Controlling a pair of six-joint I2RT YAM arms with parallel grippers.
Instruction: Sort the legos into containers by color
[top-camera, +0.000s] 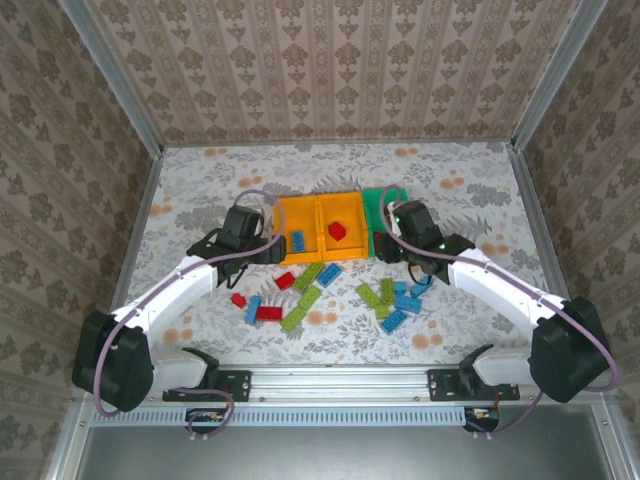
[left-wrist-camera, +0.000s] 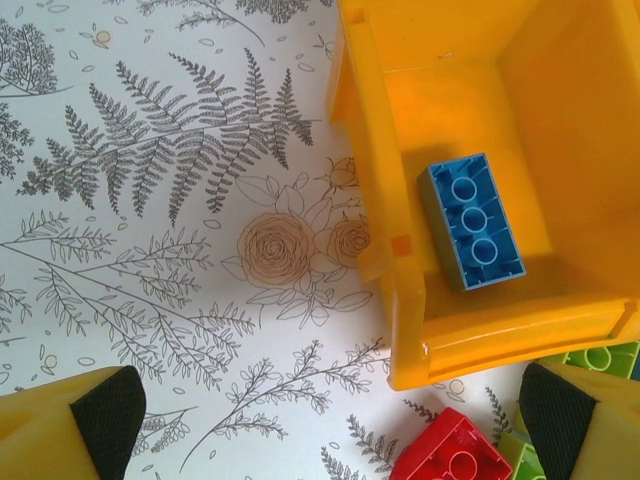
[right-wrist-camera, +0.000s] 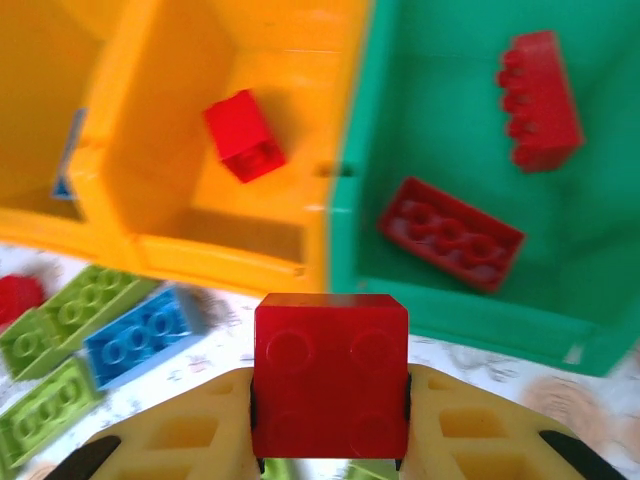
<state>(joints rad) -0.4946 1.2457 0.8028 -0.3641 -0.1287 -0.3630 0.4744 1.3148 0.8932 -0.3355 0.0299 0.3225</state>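
I should next move my right gripper outward over the bottom of the green bin (top-camera: 384, 212), which is just outward of it and already has red legos in it, and let go of the lego.
Three containers stand in a row at the table's middle: two orange bins (top-camera: 298, 238) (top-camera: 340, 230) and a green bin (top-camera: 384, 212). My right gripper (right-wrist-camera: 330, 400) is shut on a red lego (right-wrist-camera: 330, 375), held just in front of the green bin's near wall (right-wrist-camera: 470, 320). Two red legos (right-wrist-camera: 450, 232) (right-wrist-camera: 538, 98) lie in the green bin, and one red lego (right-wrist-camera: 244, 135) in the middle orange bin. My left gripper (left-wrist-camera: 335, 415) hangs open and empty over the cloth beside the left orange bin (left-wrist-camera: 500, 335), which holds a blue lego (left-wrist-camera: 472, 220).
Loose legos lie in front of the bins: red ones (top-camera: 268, 313), lime ones (top-camera: 308, 275) and a blue cluster (top-camera: 405, 298). A red lego (left-wrist-camera: 455, 455) sits near my left gripper's right finger. Papered walls and metal posts (top-camera: 150, 180) enclose the table. Bare cloth lies left of the bins.
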